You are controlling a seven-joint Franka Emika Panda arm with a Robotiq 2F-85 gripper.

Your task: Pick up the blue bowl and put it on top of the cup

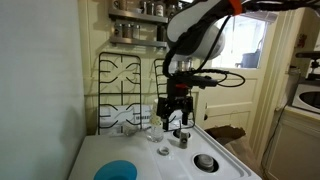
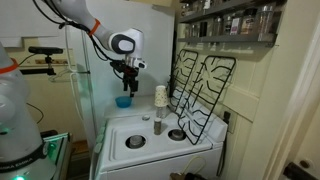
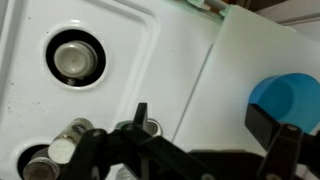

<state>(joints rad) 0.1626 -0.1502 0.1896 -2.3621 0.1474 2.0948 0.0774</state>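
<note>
My gripper is higher than the bowl but not over it yet; the bowl is to its right in the wrist view. I will move my fingers that way and down on both sides of the bowl's rim [image 1: 131, 163] [image 3: 256, 93], on the side facing the back wall.
The blue bowl [image 1: 118, 171] sits on a white board beside the stove top; it also shows in an exterior view [image 2: 123, 101] and at the right edge of the wrist view [image 3: 290, 95]. The cup [image 2: 160, 96], a tall whitish tumbler, stands at the back of the stove near the leaning grates. It is partly hidden behind the arm in an exterior view [image 1: 163, 108]. My gripper [image 3: 205, 125] is open and empty. It hangs above the stove surface [image 1: 178, 112], with the bowl just outside its right finger in the wrist view.
A short clear glass [image 2: 157, 126] and a small dark spice jar [image 1: 182, 137] stand on the stove top. Black grates [image 2: 200, 85] lean against the back wall. Round burners [image 3: 75, 60] are set into the white surface. A shelf of jars hangs above.
</note>
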